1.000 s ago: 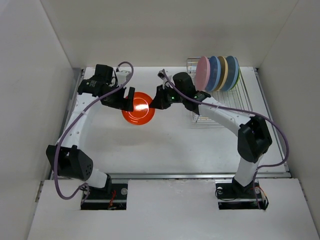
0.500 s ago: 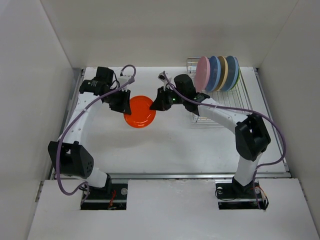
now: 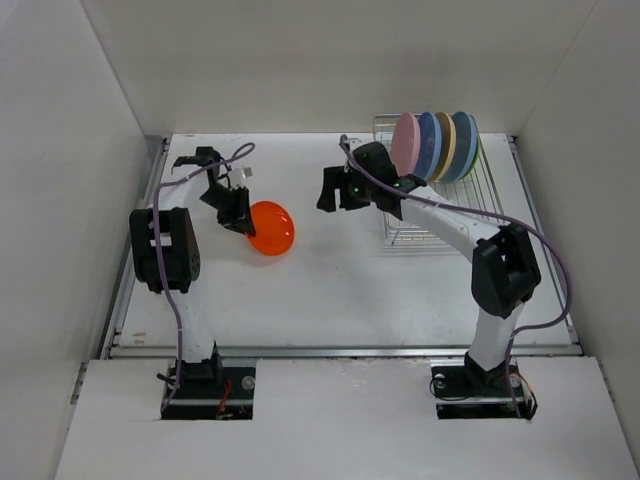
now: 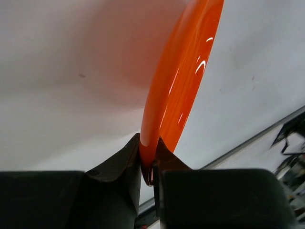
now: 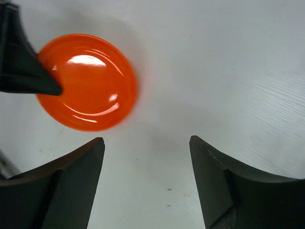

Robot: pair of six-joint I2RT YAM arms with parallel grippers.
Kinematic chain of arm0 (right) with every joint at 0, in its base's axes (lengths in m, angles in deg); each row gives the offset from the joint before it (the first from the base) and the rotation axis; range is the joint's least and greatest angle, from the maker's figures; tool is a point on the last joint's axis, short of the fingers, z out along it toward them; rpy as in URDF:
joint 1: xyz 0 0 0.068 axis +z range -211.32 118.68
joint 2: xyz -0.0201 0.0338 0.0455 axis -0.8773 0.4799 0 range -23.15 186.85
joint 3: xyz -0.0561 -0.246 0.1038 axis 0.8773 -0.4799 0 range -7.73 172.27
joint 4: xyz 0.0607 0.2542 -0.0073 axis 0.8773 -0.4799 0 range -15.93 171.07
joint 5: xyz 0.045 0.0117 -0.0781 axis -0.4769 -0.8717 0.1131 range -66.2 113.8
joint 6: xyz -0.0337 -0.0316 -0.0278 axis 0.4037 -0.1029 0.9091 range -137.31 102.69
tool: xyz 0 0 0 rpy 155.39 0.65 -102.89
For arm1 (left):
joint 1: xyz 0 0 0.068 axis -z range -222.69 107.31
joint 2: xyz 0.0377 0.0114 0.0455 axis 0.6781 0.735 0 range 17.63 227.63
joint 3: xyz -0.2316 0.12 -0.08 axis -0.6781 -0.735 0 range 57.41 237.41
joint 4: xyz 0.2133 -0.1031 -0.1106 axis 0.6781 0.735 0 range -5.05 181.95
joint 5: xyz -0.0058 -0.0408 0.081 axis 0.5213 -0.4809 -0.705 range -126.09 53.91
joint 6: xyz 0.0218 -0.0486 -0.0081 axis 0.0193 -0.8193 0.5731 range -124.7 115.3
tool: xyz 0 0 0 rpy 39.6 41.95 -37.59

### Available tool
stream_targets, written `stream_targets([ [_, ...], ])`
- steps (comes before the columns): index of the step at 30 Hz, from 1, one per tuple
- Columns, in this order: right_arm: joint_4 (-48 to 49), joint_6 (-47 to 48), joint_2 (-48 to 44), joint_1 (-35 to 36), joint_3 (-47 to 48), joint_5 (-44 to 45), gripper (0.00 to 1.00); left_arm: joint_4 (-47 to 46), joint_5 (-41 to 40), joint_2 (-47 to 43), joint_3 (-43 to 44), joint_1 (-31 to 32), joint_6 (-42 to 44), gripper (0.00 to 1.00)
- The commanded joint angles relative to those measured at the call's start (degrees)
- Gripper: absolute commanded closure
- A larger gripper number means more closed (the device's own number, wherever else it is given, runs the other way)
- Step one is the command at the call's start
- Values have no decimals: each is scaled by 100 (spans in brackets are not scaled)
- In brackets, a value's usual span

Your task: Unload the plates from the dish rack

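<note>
My left gripper brings the hanging plate down and releases it next, since clear tabletop lies below that gripper and slightly to its left in the top view.
An orange plate (image 3: pixel 271 228) hangs over the left middle of the table, held by its left rim. My left gripper (image 3: pixel 243 218) is shut on that rim; in the left wrist view the plate (image 4: pixel 183 76) stands edge-on between the jaws of that gripper (image 4: pixel 148 143). My right gripper (image 3: pixel 324 190) is open and empty, apart from the plate on its left side. The right wrist view shows the plate (image 5: pixel 90 81) ahead of this gripper (image 5: pixel 147 140). The dish rack (image 3: pixel 470 205) stands at the back right with several upright plates, a pink one (image 3: pixel 405 147) in front.
White walls enclose the table on three sides. The left arm's purple cable (image 3: pixel 168 205) loops over the table's left edge. A finger of the left gripper (image 5: pixel 21 67) shows at the right wrist view's upper left.
My left gripper shut on the orange plate's rim, then my right gripper opened, let go and drew back towards the rack. The left arm folded back and carried the plate slightly left.
</note>
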Motion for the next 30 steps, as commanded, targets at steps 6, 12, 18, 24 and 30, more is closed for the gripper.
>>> stream_targets([
  [6,-1312,-763,-685,-522,1093,4472,16,13,1119,1240,1113,-1184,-605,100],
  [12,-1364,-816,-132,-971,1672,5091,16,13,916,1620,1114,-1299,-667,100],
  [18,-1417,-763,552,-1358,2349,5144,16,-48,776,1673,1114,-1299,-729,69],
  [24,-1084,-482,1098,-1411,2726,4907,16,-48,504,1542,1114,-1299,-729,41],
  [30,-1136,-605,1512,-1473,2991,5196,23,5,126,1296,1061,-1299,-729,37],
])
